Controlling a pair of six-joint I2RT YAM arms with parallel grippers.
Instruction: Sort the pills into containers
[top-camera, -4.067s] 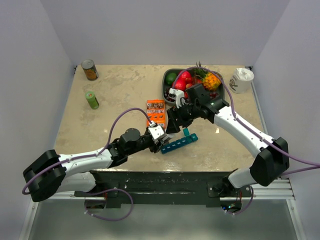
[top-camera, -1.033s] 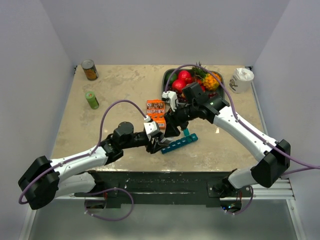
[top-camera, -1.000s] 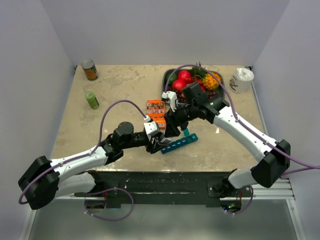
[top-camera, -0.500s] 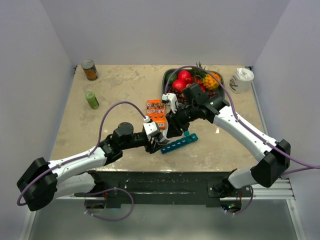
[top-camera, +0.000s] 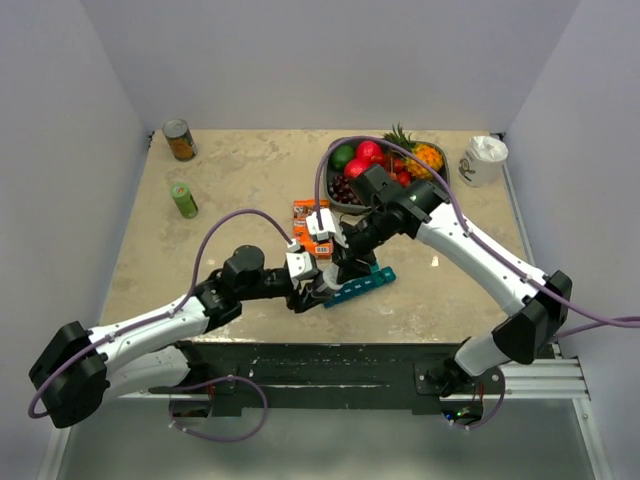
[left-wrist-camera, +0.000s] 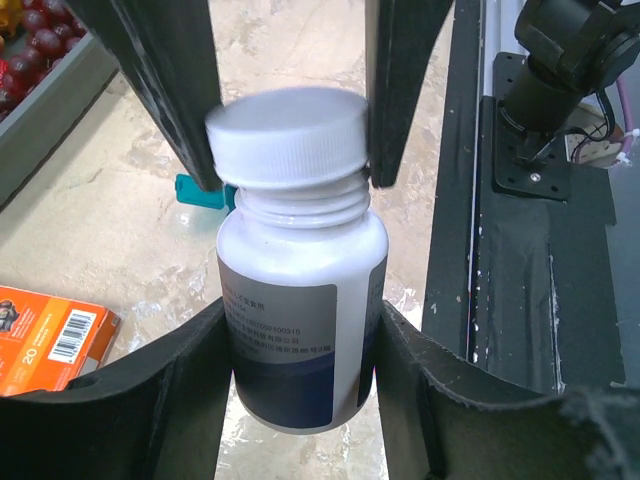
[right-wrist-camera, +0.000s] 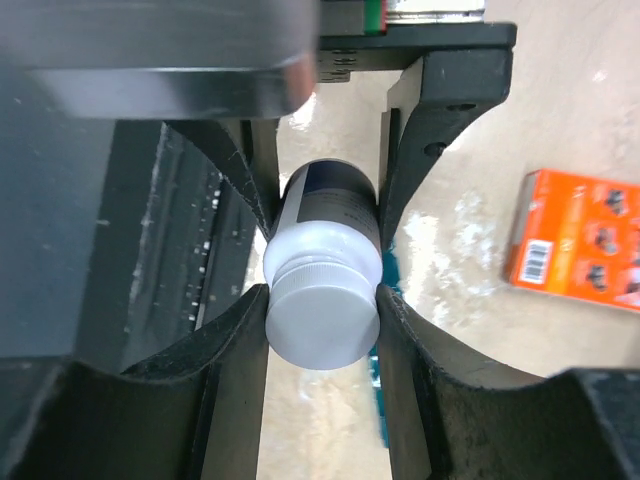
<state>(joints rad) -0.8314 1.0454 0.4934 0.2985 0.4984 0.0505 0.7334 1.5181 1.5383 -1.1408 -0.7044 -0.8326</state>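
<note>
My right gripper pulls the cap off the bottle next, then shifts right in the top view and lowers it where bare table shows past the teal strip.
A small white bottle (left-wrist-camera: 300, 300) with a blue-purple label is held above the table, and my left gripper (left-wrist-camera: 300, 335) is shut on its body. My right gripper (right-wrist-camera: 322, 315) is shut on the bottle's white screw cap (right-wrist-camera: 322, 325), one finger (left-wrist-camera: 170, 80) on each side. In the top view both grippers meet just left of the teal containers strip (top-camera: 360, 286): the left gripper (top-camera: 314, 290) from the left, the right gripper (top-camera: 338, 268) from above. A teal end of the strip (left-wrist-camera: 200, 192) shows behind the bottle. The pills are hidden.
A flat orange box (top-camera: 310, 212) lies just beyond the grippers. A grey tray (top-camera: 331, 160) of fruit stands behind it. A white cup (top-camera: 484, 160) is at the back right, a green can (top-camera: 183, 199) and a tin (top-camera: 179, 139) at the back left.
My right gripper has closed onto the bottle's cap and its wrist has come nearer and left, uncovering more of the fruit tray. My left gripper still holds the bottle.
</note>
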